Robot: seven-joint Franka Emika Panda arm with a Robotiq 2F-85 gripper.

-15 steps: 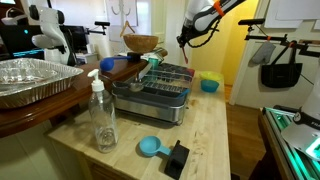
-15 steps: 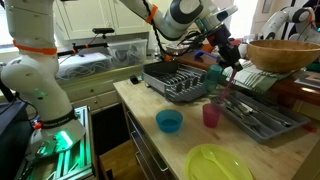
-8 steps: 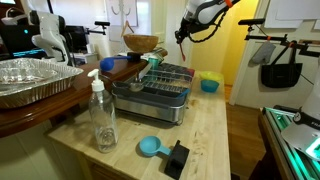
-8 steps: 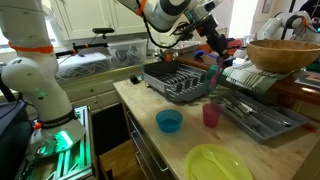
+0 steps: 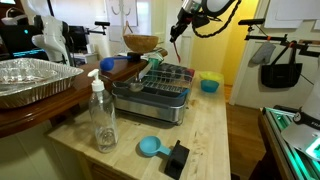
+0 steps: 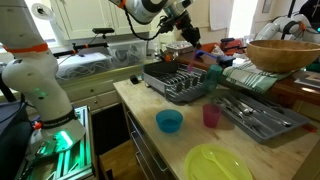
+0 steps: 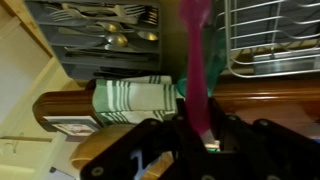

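My gripper should turn, lower over the dish rack's end [image 5: 158, 97] by the soap bottle and release the pink utensil into the open-topped rack.
My gripper [image 7: 198, 125] is shut on the lower end of a long pink utensil [image 7: 195, 60], which runs up the wrist view; its far end is out of frame. In both exterior views the gripper [image 5: 181, 22] [image 6: 188, 28] hangs high in the air above the black dish rack [image 5: 165, 78] [image 6: 180, 80]. The utensil shows as a thin stick below it [image 5: 175, 36]. Below in the wrist view lie a cutlery tray [image 7: 110, 40] with forks and spoons, a green-striped towel [image 7: 135, 95] and a wire rack [image 7: 270, 40].
On the wooden counter stand a pink cup [image 6: 211, 115], a blue bowl [image 6: 169, 121], a yellow-green plate [image 6: 218, 163] and a cutlery tray [image 6: 260, 115]. A wooden bowl [image 6: 280, 52], soap bottle [image 5: 102, 115], foil pan [image 5: 35, 78] and blue scoop [image 5: 150, 146] stand around.
The gripper has risen with the pink utensil, away from the cups and cutlery tray, and moved over towards the dish rack.
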